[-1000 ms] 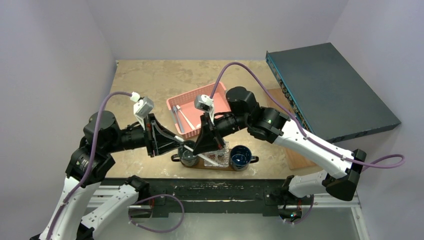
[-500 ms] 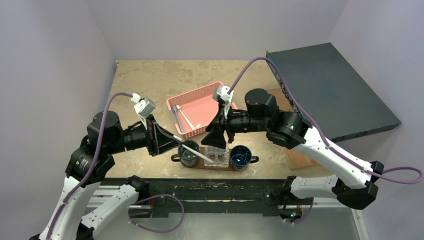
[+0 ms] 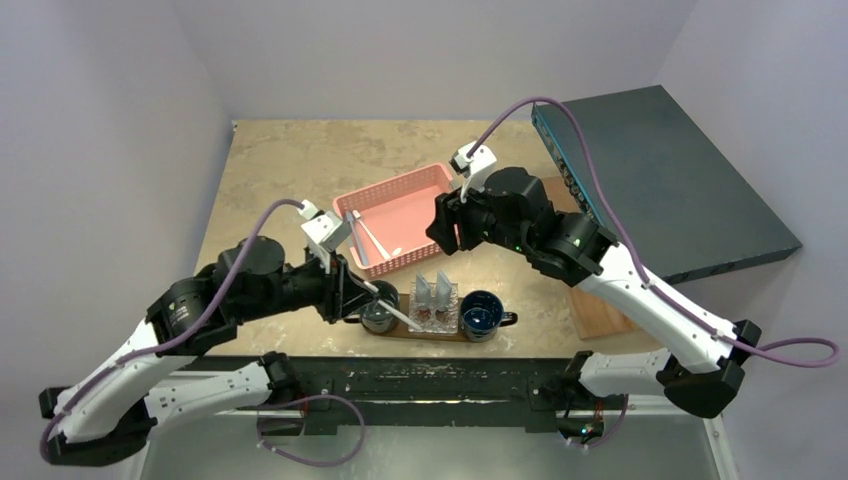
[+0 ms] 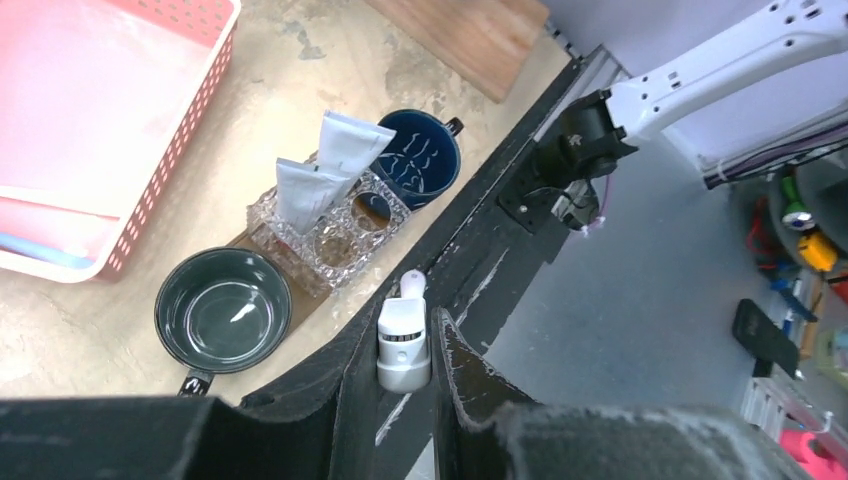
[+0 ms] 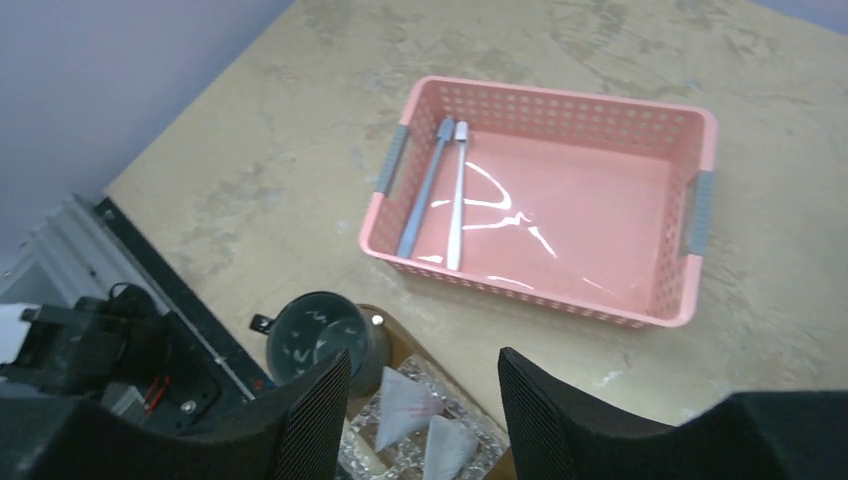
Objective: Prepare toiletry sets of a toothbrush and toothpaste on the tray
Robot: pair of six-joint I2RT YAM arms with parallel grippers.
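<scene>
The slanting toothbrush should go next to the glass holder's empty hole by the grey mug, below and to the right in the top view. My left gripper should then tilt it upright, lower it and let go.
The tray (image 3: 405, 331) is a dark brown board at the table's near edge. It carries a grey mug (image 3: 378, 312), a blue mug (image 3: 482, 312) and a glass holder (image 4: 330, 235) with two toothpaste tubes (image 3: 431, 292) standing in it. My left gripper (image 4: 404, 312) is shut on a white toothbrush (image 3: 396, 316), which slants over the grey mug (image 4: 222, 310). My right gripper (image 5: 422, 360) hangs open and empty above the tubes (image 5: 405, 400), near the pink basket (image 5: 560, 200). A grey toothbrush (image 5: 425, 190) and a white one (image 5: 457, 195) lie in the basket.
The pink mesh basket (image 3: 395, 215) sits just behind the tray. A paler wooden board (image 3: 600, 312) lies at the right under my right arm, and a large dark box (image 3: 660, 180) leans at the back right. The table's black front rail (image 4: 500, 210) runs right beside the tray.
My right gripper let go of the toothbrush, then drew back toward the basket, with two tubes left standing in the glass holder. My left arm swung right with the toothbrush still gripped.
</scene>
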